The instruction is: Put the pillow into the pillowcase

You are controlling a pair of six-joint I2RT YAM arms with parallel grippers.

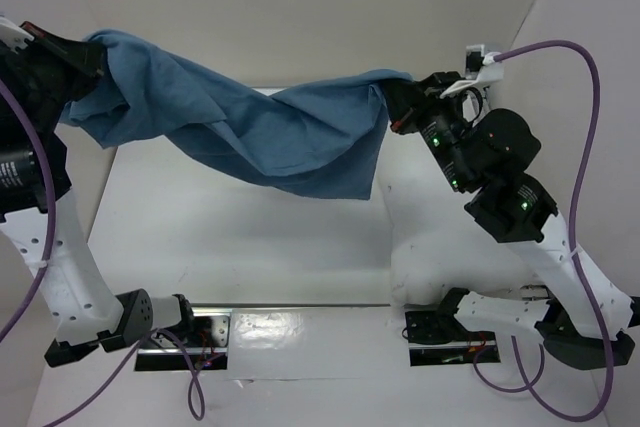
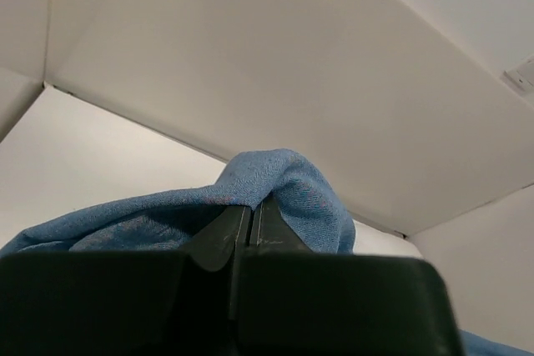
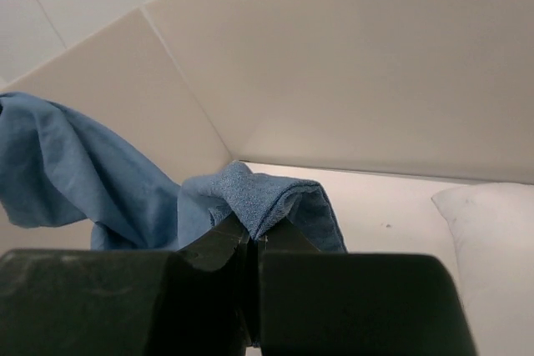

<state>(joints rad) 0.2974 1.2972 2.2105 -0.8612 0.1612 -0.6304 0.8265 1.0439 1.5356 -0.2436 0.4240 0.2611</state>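
The pillowcase (image 1: 270, 132) is hanging twisted in the air, so my left gripper will move down and toward the right in the top view and let go of its end of the pillowcase over the bare tabletop.
The blue pillowcase (image 1: 270, 132) hangs in the air, stretched and twisted between my two grippers, with a loose fold drooping at its middle. My left gripper (image 1: 98, 75) is raised at the far left and shut on one end of the pillowcase (image 2: 284, 181), with cloth pinched between the closed fingertips of the left gripper (image 2: 250, 206). On the right, my right gripper (image 1: 397, 102) is shut on the other end. In the right wrist view a folded edge of the pillowcase (image 3: 267, 193) is clamped in the right gripper (image 3: 254, 235). The white pillow (image 1: 425, 257) lies on the table beneath my right arm, and its corner, the pillow (image 3: 492, 239), shows at the right.
White walls (image 1: 300, 7) enclose the table at the back and on both sides. Purple cables (image 1: 585, 147) loop beside the right arm and near the left base. Shiny mounting plates (image 1: 260, 332) lie along the near edge between the arm bases.
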